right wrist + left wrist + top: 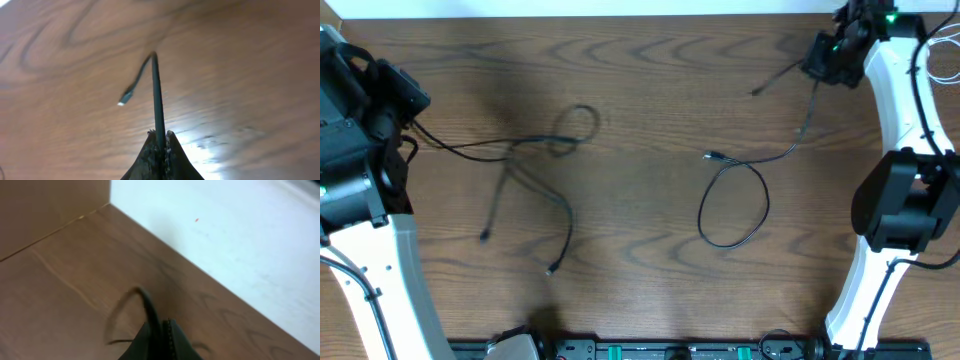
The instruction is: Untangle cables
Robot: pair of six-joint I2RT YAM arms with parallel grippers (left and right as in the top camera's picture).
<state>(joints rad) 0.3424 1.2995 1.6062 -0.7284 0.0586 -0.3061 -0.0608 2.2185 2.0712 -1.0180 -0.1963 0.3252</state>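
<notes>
The cable goes left in the overhead view in my right gripper next and is released clear of the other, since bare tabletop lies that way.
One black cable lies on the left half of the wooden table, with a small loop and two loose ends trailing toward the front. My left gripper is shut on its far left part, and the cable rises from the jaws in the left wrist view. A second black cable forms a loop at centre right and runs up to my right gripper, which is shut on it. In the right wrist view the cable sticks out of the jaws and ends in a small plug. The two black cables lie apart.
A white wall borders the table's far edge. A thin white cable lies coiled behind the right arm at the top right. A black equipment rail runs along the front edge.
</notes>
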